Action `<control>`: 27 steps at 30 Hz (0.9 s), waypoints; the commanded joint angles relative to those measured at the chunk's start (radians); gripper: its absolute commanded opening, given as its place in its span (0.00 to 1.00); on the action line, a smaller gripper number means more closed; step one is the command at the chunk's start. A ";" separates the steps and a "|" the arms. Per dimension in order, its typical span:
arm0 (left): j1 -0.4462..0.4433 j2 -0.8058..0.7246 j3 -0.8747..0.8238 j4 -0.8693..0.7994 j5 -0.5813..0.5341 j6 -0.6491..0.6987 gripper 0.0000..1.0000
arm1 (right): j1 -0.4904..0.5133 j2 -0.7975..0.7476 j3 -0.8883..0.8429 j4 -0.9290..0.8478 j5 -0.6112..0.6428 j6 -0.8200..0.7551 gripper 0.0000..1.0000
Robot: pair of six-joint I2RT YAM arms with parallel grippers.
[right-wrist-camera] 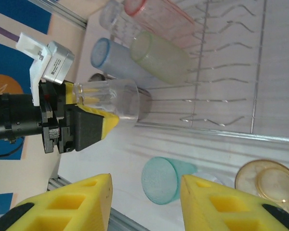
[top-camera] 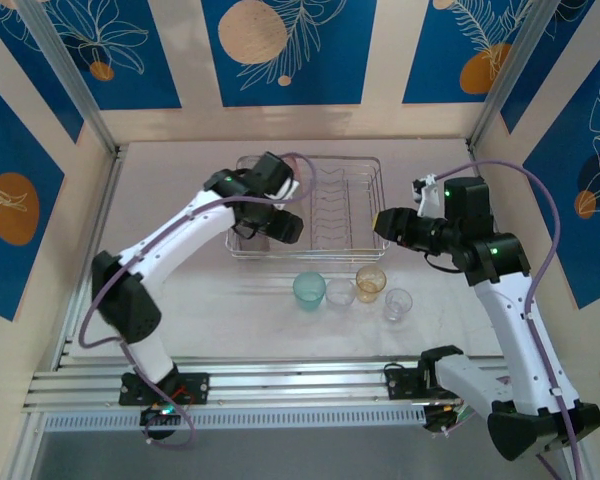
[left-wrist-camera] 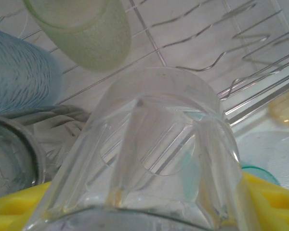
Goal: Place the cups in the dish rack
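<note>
Next, my left gripper will bring the clear cup down onto the bare wires (top-camera: 308,228) (left-wrist-camera: 145,56) beside the yellow-green cup and release it, since that part of the rack stands empty.
The wire dish rack (top-camera: 348,200) stands at the back middle of the table. My left gripper (top-camera: 280,228) reaches over its front left corner, shut on a clear cup (left-wrist-camera: 154,159) that hangs upside down between the yellow fingers (left-wrist-camera: 274,202). Blue (left-wrist-camera: 19,77), yellow-green (left-wrist-camera: 86,29) and grey (left-wrist-camera: 12,154) cups lie in the rack beside it, and a pink cup (right-wrist-camera: 159,17) lies farther in. My right gripper (right-wrist-camera: 144,202) hangs open and empty by the rack's front right corner. A teal cup (right-wrist-camera: 161,180) stands on the table beyond its fingers.
On the table in front of the rack stand the teal cup (top-camera: 309,290), a clear cup (top-camera: 340,293), an amber cup (top-camera: 371,283) and another clear cup (top-camera: 398,303). An aluminium rail (top-camera: 280,385) runs along the near edge.
</note>
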 commanded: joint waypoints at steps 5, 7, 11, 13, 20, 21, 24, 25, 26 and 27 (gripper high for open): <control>-0.067 0.224 0.235 -0.189 -0.221 0.038 0.09 | -0.025 -0.029 -0.022 -0.036 0.003 -0.035 0.41; -0.072 0.276 0.280 -0.209 -0.247 0.036 0.09 | -0.029 -0.032 -0.026 -0.037 -0.002 -0.036 0.41; -0.071 0.343 0.320 -0.216 -0.279 0.038 0.10 | -0.039 -0.035 -0.033 -0.037 -0.006 -0.036 0.41; -0.071 0.361 0.324 -0.213 -0.291 0.040 0.13 | -0.044 -0.035 -0.036 -0.035 -0.011 -0.037 0.41; -0.071 0.410 0.320 -0.204 -0.279 0.040 0.22 | -0.048 -0.029 -0.044 -0.028 -0.023 -0.034 0.42; -0.071 0.416 0.318 -0.200 -0.275 0.039 0.24 | -0.048 -0.029 -0.044 -0.027 -0.026 -0.033 0.41; -0.068 0.429 0.307 -0.184 -0.261 0.037 0.31 | -0.049 -0.027 -0.044 -0.025 -0.037 -0.031 0.42; -0.066 0.434 0.304 -0.180 -0.259 0.036 0.32 | -0.049 -0.027 -0.044 -0.026 -0.039 -0.030 0.42; -0.065 0.436 0.301 -0.177 -0.256 0.035 0.33 | -0.049 -0.027 -0.043 -0.026 -0.040 -0.030 0.42; -0.064 0.439 0.297 -0.172 -0.254 0.035 0.34 | -0.049 -0.027 -0.040 -0.029 -0.041 -0.030 0.42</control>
